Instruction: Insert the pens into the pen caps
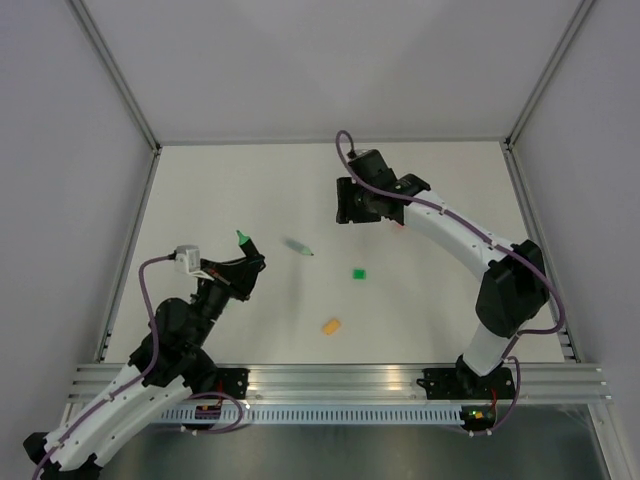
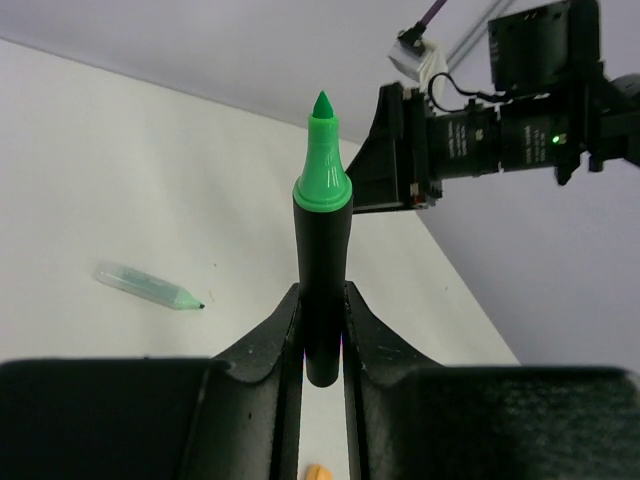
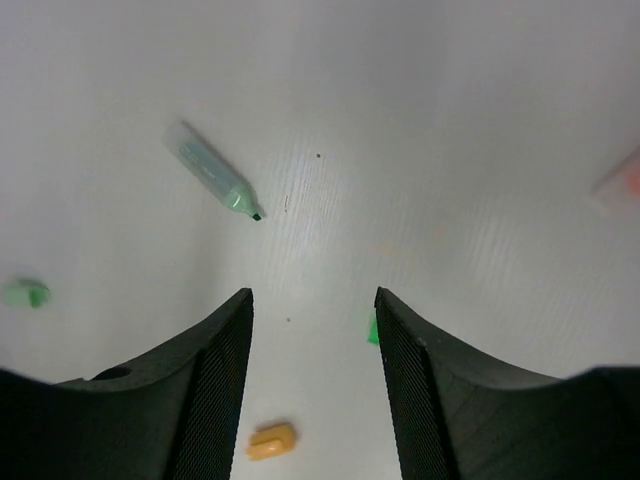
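My right gripper will move back and down onto the bright green cap [image 1: 359, 273] [image 3: 372, 328] next, because the cap's color matches the green tip of the black pen in my left gripper.
My left gripper [image 1: 247, 262] is shut on the black pen [image 2: 322, 270] and holds it off the table, green tip [image 1: 242, 238] pointing away from the fingers. The pale green pen [image 1: 298, 247] lies on the table, also in the left wrist view [image 2: 150, 287] and the right wrist view [image 3: 210, 180]. The bright green cap [image 1: 359, 273] and the orange cap [image 1: 331, 326] lie apart in the middle. My right gripper [image 1: 345, 212] is open and empty above the table; the green cap [image 3: 372, 328] peeks from behind its right finger. The orange-pink pen [image 3: 620, 180] shows at the frame edge. No pale green cap shows clearly.
The orange cap also shows in the right wrist view [image 3: 270, 440] and between the left fingers [image 2: 316, 472]. A small blurred green thing [image 3: 25, 293] sits at the left edge; I cannot tell what it is. White walls with metal frames enclose the table.
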Robot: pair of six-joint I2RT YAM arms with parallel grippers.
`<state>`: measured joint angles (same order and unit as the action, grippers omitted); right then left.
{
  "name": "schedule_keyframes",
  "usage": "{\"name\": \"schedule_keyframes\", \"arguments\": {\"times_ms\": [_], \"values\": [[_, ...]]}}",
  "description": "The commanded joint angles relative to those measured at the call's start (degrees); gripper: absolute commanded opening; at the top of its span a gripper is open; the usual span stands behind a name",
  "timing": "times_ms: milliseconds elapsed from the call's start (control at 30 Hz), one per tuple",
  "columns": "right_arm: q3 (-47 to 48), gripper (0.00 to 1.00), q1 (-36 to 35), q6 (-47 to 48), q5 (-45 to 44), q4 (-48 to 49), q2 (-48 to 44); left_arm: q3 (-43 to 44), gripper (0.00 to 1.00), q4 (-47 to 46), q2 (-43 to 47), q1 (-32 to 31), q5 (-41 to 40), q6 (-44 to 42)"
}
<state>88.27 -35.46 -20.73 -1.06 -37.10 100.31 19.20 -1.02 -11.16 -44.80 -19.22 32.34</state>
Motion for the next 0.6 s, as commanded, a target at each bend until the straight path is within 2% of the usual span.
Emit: {"name": "schedule_keyframes", "arguments": {"times_ms": [0,67,100,167,233,367,567], "values": [[-3.4,0.59,0.0,-38.7,-9.6,-2.6,-4.2,2.7,0.02,-3.9,-5.1,0.1,6.0,-3.9],[-2.1,0.60,0.1,-49.3,-12.6,-12.3,-4.0,2.6,0.02,-5.0,-6.6,0.1,7.3,-4.5],[-1.0,0.61,0.1,-58.5,-13.3,-15.8,-3.5,2.7,0.02,-5.0,-6.9,0.1,7.3,-4.5],[-0.6,0.62,0.1,-66.2,-13.9,-23.2,-2.8,2.7,0.02,-5.0,-6.8,0.1,7.2,-4.7],[-2.7,0.62,0.1,-73.5,-10.2,-24.0,-2.5,2.6,0.02,-4.7,-5.6,0.1,6.7,-4.8],[-5.7,0.61,0.0,-81.0,-6.9,-23.1,-1.5,2.0,0.02,-3.9,-2.8,0.1,4.8,-4.8],[-4.0,0.62,-0.2,-87.6,-8.4,-25.7,0.6,2.0,0.02,-3.1,-1.8,0.1,3.4,-4.4]]}}
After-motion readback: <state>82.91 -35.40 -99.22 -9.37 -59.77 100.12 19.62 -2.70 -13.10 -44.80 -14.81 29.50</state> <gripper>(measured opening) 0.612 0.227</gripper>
